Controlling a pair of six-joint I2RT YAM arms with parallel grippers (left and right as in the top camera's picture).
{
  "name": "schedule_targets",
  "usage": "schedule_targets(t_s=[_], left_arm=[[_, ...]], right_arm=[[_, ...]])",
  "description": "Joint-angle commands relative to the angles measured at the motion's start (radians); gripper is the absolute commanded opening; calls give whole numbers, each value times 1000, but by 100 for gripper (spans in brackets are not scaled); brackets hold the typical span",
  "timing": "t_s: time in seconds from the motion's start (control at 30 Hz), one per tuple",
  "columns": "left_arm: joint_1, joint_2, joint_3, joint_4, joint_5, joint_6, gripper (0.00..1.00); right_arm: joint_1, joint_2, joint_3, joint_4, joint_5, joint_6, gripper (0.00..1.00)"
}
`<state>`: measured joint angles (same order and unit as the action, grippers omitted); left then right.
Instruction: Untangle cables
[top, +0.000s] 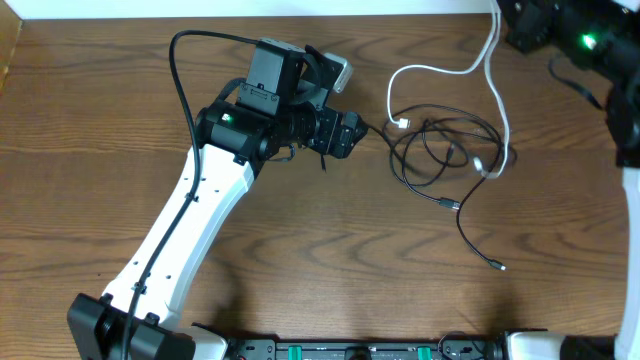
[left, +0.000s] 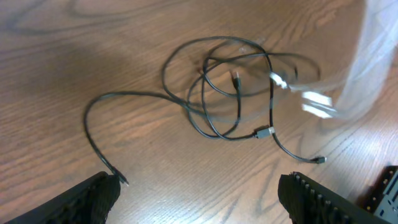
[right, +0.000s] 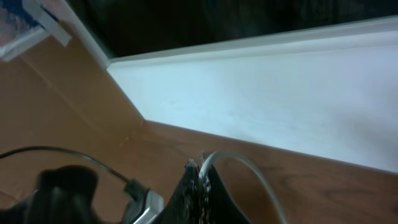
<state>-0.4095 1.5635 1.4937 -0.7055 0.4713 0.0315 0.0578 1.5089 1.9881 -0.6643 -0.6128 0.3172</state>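
I need to swing my right gripper to the right in the overhead view and down, letting go of the white cable (top: 497, 92), because bare tabletop lies below it on that side.
The cables lie tangled right of centre on the wooden table. A black cable (top: 437, 152) forms several loops, with one tail ending in a plug (top: 499, 267) toward the front. A white cable (top: 497, 92) runs from the tangle up to the back right, where my right gripper (top: 503, 18) is shut on it; the wrist view shows the white cable (right: 244, 163) pinched between the closed fingers (right: 200, 177). My left gripper (top: 356, 132) hovers just left of the tangle, open and holding nothing. Its wrist view shows the black loops (left: 231, 93) ahead of the spread fingers (left: 87, 199).
A white wall strip (top: 300, 8) borders the table's far edge. A brown cardboard surface (right: 68, 93) stands at the table's far left end. The left arm's white link (top: 190, 230) crosses the left half of the table. Black equipment (top: 350, 350) lines the front edge.
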Motion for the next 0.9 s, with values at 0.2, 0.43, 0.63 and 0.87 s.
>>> schedule_targets(t_s=[0.2,0.43,0.63,0.87], left_arm=[[3,-7,0,3,-13,18,87],[3,-7,0,3,-13,18,87],[2,-7,0,3,-13,17,87],[2,-7,0,3,-13,17,87]], right_arm=[[-53,-11,61,228,33,98,1],[-131,-45,201,277,154,98,1],[-150,-84,278,375,452,97,1],[-150,-100,277,425,619,85,1]])
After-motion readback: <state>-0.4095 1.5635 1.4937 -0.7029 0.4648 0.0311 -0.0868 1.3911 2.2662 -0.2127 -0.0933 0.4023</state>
